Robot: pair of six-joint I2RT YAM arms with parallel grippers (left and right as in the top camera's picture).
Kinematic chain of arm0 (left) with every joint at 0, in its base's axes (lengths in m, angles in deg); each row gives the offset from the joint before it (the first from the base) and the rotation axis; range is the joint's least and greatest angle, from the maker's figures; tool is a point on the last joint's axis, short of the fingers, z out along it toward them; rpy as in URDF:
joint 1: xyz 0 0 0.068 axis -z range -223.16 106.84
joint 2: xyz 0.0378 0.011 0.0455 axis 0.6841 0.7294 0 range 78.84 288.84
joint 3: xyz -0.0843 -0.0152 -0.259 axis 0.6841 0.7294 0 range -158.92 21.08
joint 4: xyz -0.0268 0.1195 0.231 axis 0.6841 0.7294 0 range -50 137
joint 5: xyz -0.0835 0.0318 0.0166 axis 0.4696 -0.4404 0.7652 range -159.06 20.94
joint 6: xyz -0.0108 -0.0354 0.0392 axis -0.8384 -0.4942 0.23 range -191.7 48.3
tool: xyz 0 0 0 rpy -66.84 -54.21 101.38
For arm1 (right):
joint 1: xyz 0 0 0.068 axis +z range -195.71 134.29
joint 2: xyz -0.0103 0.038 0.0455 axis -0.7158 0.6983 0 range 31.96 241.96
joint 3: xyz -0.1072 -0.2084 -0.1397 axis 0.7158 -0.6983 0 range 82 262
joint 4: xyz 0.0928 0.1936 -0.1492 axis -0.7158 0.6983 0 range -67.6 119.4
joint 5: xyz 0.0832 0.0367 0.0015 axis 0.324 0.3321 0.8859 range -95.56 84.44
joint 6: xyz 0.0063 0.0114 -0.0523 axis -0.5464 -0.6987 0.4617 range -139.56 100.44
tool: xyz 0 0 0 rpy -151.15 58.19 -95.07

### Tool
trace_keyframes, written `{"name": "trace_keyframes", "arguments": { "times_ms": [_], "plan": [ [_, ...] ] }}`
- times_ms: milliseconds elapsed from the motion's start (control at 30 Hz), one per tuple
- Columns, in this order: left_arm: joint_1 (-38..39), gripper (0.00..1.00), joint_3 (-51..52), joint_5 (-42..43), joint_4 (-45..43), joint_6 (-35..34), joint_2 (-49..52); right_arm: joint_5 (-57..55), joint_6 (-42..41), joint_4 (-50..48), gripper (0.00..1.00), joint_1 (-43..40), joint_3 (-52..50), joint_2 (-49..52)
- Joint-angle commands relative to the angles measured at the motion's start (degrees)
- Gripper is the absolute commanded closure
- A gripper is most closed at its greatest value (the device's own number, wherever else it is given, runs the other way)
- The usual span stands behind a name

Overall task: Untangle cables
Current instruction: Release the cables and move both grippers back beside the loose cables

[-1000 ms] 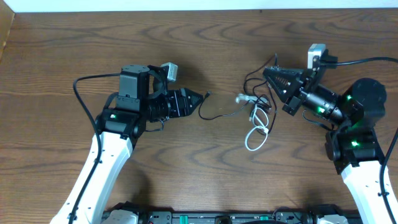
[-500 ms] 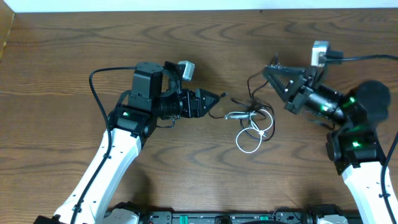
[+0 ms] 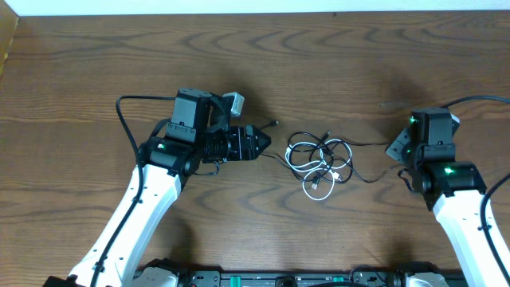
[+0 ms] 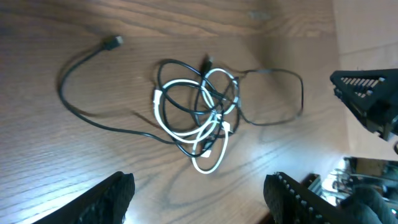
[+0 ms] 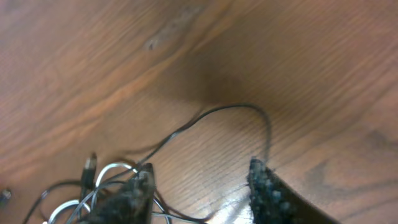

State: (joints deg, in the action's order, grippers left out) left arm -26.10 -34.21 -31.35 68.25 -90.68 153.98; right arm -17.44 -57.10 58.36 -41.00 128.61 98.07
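My left gripper will lower toward the tangle point(image 5: 81, 193) next, turning onto the thin black cable's loop that bows out past the white ones.
The cables point(image 3: 319, 159) lie in a loose tangle of black and white loops on the table between my two arms. In the left wrist view the cables point(image 4: 199, 112) sit ahead of my left gripper point(image 4: 199, 199), which is open with only bare wood between its fingers. One black cable runs out to a plug end point(image 4: 112, 42). My left gripper point(image 3: 265, 144) points right, just short of the tangle. My right gripper point(image 5: 202, 186) is open over the wood. A black cable loop point(image 5: 236, 109) arcs ahead of it, and the tangle point(image 5: 81, 193) lies by its left finger.
The wooden table point(image 3: 255, 64) stretches out behind the tangle. Thick black arm wires point(image 3: 127, 108) loop beside the left arm. My right arm point(image 3: 434, 155) stands right of the cables, and the table's front edge holds dark equipment point(image 3: 279, 279).
My right gripper has opened, let go of the cables and drawn back to the right. The bundle has settled flat on the table. My left gripper has moved slightly rightward.
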Motion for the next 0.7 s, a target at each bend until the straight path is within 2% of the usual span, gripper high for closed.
{"name": "trace_keyframes", "arguments": {
  "times_ms": [0,133,300,433,533,667],
  "plan": [
    [0.13,0.29,-0.02,-2.71,-0.07,1.40,0.85,10.03,5.49,-0.76,0.48,0.26,0.20,0.98],
    [1.05,0.29,-0.02,-2.64,-1.62,1.38,3.21,22.21,9.46,-0.57,0.44,1.88,0.17,2.69],
    [4.76,0.29,-0.02,-2.62,-8.33,0.42,8.07,22.80,9.53,1.46,0.46,3.26,0.17,4.37],
    [8.33,0.28,-0.02,-2.64,-15.12,-2.99,12.98,22.71,9.29,1.75,0.46,3.21,0.17,4.35],
    [10.29,0.28,-0.02,-2.67,-19.63,-10.40,17.40,22.71,9.31,1.79,0.46,3.21,0.17,4.35],
    [12.09,0.28,-0.02,-2.60,-23.32,-25.35,23.12,22.51,9.33,2.14,0.45,3.21,0.20,4.35]
  ]
}}
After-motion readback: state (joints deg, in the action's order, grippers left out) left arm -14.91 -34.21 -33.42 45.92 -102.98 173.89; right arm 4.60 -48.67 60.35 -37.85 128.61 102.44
